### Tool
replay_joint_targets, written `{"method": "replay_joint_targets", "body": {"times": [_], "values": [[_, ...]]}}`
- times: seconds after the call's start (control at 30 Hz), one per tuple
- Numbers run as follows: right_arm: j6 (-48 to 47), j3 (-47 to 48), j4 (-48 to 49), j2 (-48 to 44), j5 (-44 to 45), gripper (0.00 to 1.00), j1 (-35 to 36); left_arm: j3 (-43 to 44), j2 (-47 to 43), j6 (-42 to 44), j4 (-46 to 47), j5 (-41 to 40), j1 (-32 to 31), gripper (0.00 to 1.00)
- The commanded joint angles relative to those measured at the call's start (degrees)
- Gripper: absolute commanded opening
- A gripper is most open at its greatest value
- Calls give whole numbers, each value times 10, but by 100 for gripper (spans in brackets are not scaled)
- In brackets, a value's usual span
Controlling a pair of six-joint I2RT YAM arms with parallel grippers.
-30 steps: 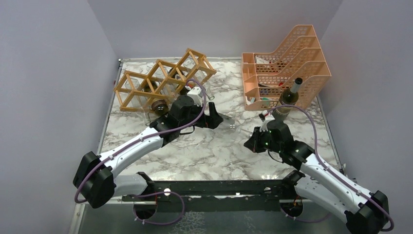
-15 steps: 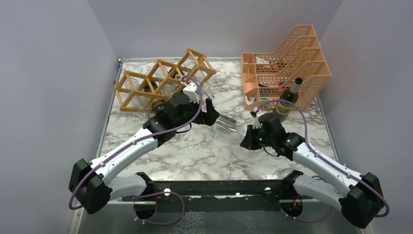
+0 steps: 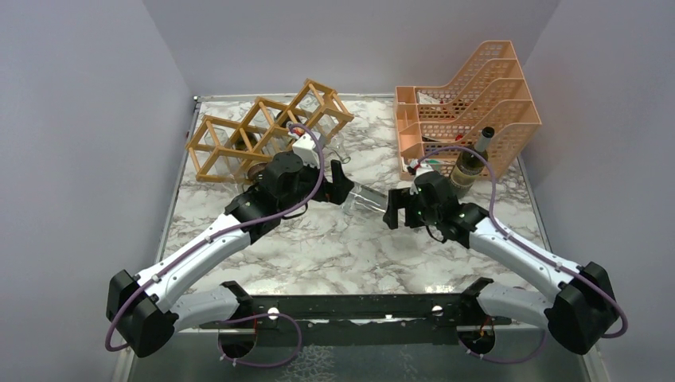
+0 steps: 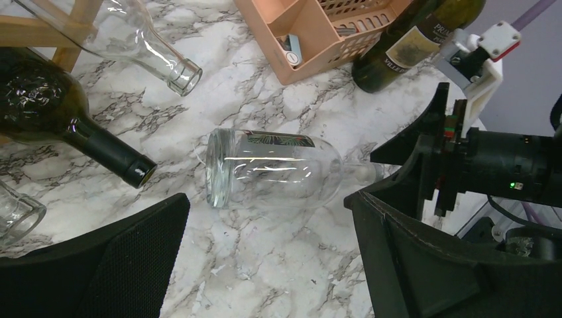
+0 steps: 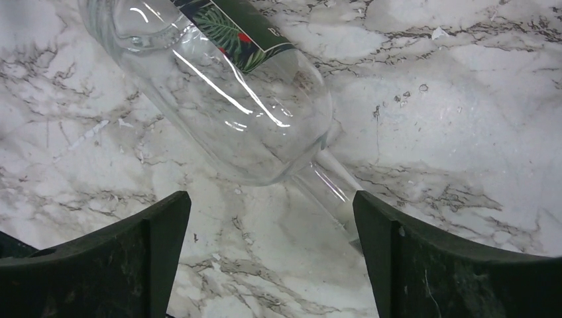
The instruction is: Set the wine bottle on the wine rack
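Next, my right gripper lowers and draws back, then puts its fingers around the bottle's neck (image 5: 325, 185) beside the bottle's shoulder. This is because the bottle's neck slants close to one finger.
A clear glass wine bottle (image 3: 364, 199) with a leafy label lies on its side on the marble table, between my two grippers. My left gripper (image 3: 344, 185) is open and faces the bottle's base (image 4: 219, 169) from a short distance. My right gripper (image 3: 391, 208) is open at the neck end. The neck (image 5: 331, 185) lies between its fingers, close to the right finger (image 5: 450, 258). The wooden lattice wine rack (image 3: 263, 131) stands at the back left, with a dark bottle (image 4: 53, 112) and a clear bottle (image 4: 132, 40) in it.
A peach mesh tray organiser (image 3: 466, 107) stands at the back right. A green wine bottle (image 3: 470, 163) stands upright in front of it, just behind my right arm. Grey walls close in the table on three sides.
My right gripper has moved a little to the back and left, to the clear bottle's neck, and has opened. My left gripper has drawn back a little toward the rack.
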Motion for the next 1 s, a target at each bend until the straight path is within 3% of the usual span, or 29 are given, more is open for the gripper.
{"method": "replay_joint_targets", "body": {"times": [0.0, 0.27, 0.47, 0.67, 0.97], "values": [[-46, -16, 70, 32, -5, 95, 3, 11, -11, 11, -14, -13, 2, 99], [-59, -20, 75, 82, 11, 97, 3, -1, -21, 15, -12, -11, 2, 99], [-60, -8, 47, 119, -42, 96, 3, 0, -21, 20, -12, -14, 2, 99], [-59, -18, 40, 128, -89, 85, 6, 2, -21, 23, -13, -20, 2, 99], [-65, -9, 47, 186, -46, 69, 43, 14, -18, 31, -24, -29, 3, 99]]}}
